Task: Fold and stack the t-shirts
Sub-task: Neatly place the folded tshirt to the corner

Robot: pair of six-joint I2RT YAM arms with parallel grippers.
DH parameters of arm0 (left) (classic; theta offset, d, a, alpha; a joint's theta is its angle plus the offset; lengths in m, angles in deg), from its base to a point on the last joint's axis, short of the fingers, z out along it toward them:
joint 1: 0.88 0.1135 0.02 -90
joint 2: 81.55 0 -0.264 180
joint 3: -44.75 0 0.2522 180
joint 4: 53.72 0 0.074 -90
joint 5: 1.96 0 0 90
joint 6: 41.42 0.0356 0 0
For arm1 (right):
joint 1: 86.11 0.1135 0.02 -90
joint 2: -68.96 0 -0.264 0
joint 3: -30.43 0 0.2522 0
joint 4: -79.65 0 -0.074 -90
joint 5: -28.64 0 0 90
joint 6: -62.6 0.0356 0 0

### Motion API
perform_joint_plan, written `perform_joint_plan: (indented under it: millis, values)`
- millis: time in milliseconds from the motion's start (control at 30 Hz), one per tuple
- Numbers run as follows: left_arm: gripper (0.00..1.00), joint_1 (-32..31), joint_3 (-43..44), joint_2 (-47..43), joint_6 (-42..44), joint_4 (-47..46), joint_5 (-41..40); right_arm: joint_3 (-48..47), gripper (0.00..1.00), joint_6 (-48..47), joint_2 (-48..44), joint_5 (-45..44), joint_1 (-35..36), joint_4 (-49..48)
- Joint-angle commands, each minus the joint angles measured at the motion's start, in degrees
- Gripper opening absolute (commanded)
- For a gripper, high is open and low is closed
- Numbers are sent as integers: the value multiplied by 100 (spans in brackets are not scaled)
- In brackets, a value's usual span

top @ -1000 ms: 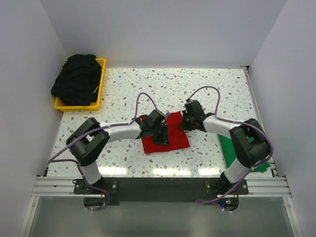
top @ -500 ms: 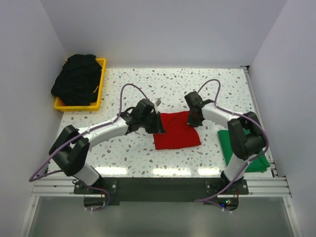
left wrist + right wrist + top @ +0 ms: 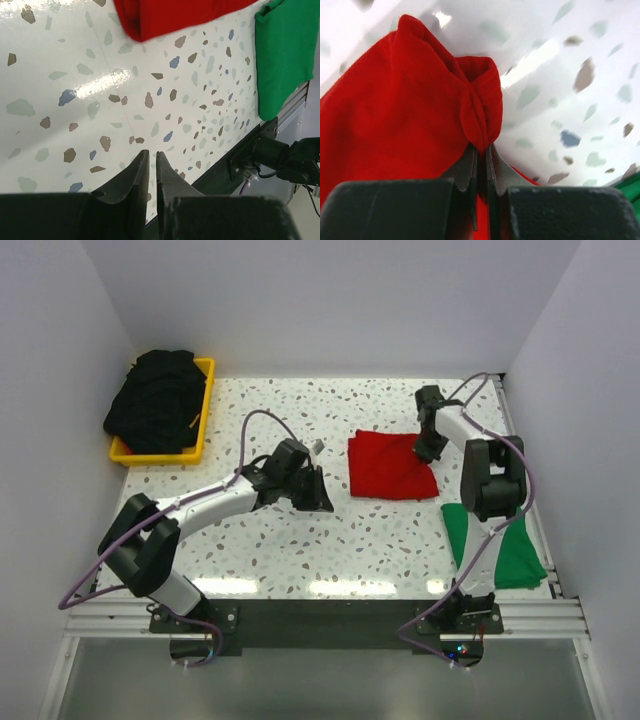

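Note:
My right gripper is going to rise next, carry the red shirt to the right in the top view and let go of it over the green t-shirt (image 3: 633, 192), which is already folded flat.
The folded red t-shirt (image 3: 388, 465) lies on the table right of centre; it also shows in the left wrist view (image 3: 170, 15) and the right wrist view (image 3: 400, 115). My right gripper (image 3: 430, 447) is shut on its right edge, the cloth pinched between the jaws (image 3: 481, 150). A folded green t-shirt (image 3: 492, 540) lies at the near right, also in the left wrist view (image 3: 285, 50). My left gripper (image 3: 318, 495) is shut and empty over bare table (image 3: 150, 155), left of the red shirt. Black t-shirts (image 3: 158, 400) are heaped in the yellow bin.
The yellow bin (image 3: 205, 410) stands at the far left corner. White walls enclose the table on three sides. The table's near edge and black frame rail (image 3: 250, 155) show in the left wrist view.
My right gripper has dragged the red t-shirt to the right and farther back. My left gripper has let go of it and stayed left of centre.

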Motion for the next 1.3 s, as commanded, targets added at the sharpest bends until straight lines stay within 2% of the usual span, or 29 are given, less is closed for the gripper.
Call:
perform_joint_plan:
  millis: [0,100,367,667,900,967,1067,1267]
  values:
    - [15,48,160,-36,200,-88,160,-332,0,559,532,-250,-644,431]
    - [15,48,143,26,226,-97,178,-228,0,1017,578,-12,-1094,431]
    - [15,74,20,26,305,-167,186,737,0,2158,-98,-222,-1893,474]
    - [15,74,-173,35,253,-421,406,1661,0,2959,-1459,-336,-2203,571]
    - [15,74,-314,-123,226,-457,432,1671,0,3241,-2111,-292,-2229,748]
    - [15,74,-349,-176,226,-457,423,1496,0,3040,-2155,-371,-2229,616]
    - [15,74,-384,-246,218,-457,388,1013,0,3039,-2050,-626,-2229,1062]
    - [15,74,-446,-290,147,-501,432,801,0,2995,-2102,-503,-2229,1406]
